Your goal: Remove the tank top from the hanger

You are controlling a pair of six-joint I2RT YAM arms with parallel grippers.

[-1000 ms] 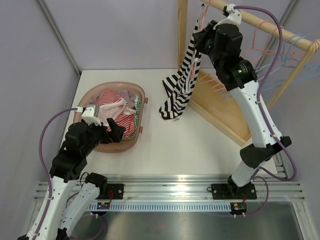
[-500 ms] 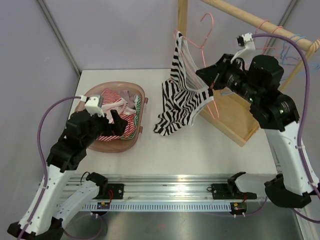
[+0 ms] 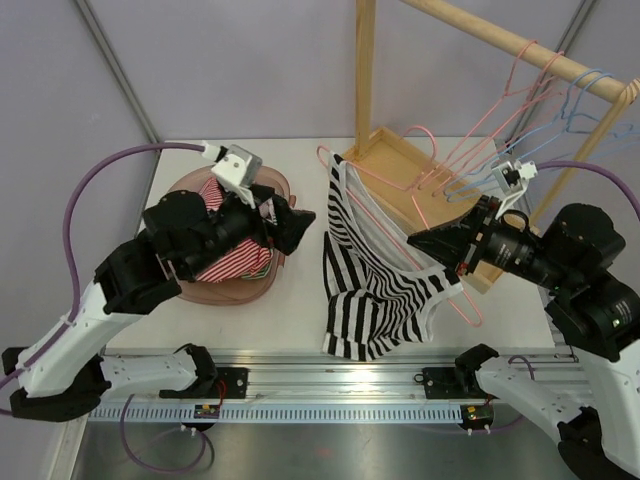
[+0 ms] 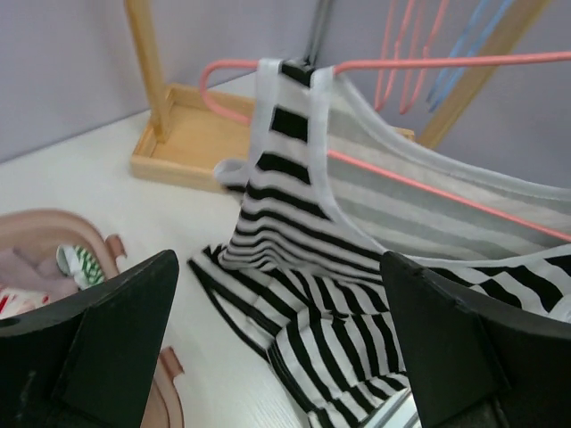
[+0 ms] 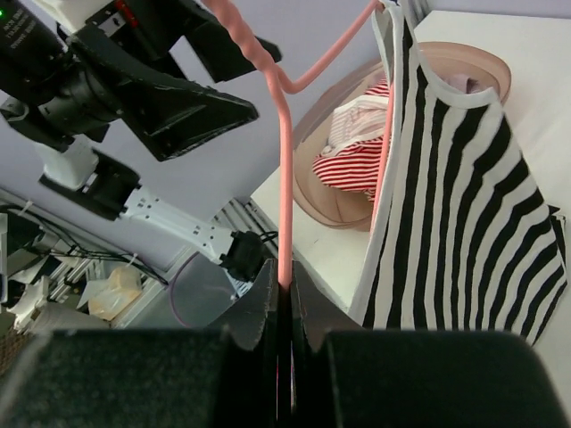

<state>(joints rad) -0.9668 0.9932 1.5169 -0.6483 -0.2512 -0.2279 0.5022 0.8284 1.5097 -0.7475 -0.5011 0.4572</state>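
The tank top's strap loops over the hanger's wire, so the left gripper next needs to go outward and to the right in the top view, onto the strap near the hanger's loose end.
A black-and-white striped tank top (image 3: 375, 300) hangs on a pink wire hanger (image 3: 470, 308) above the table's front centre, its hem trailing on the table. My right gripper (image 3: 414, 239) is shut on the hanger's wire; the right wrist view shows the wire (image 5: 284, 178) pinched between the closed jaws (image 5: 285, 290), with the top (image 5: 464, 205) hanging to the right. My left gripper (image 3: 290, 222) is open and empty, just left of the top's straps. In the left wrist view the top (image 4: 357, 267) and hanger (image 4: 428, 62) lie ahead of the spread gripper (image 4: 278, 267).
A pink laundry basket (image 3: 190, 290) holding red-striped clothes stands at the left, under my left arm. The wooden rack's base (image 3: 400, 165) and rail (image 3: 520, 50) stand at the back right, with several pink and blue hangers (image 3: 560, 85) on the rail.
My right arm has carried the hanger and tank top off the rail, down and toward the front centre. My left arm has risen from the basket and swung right toward the top.
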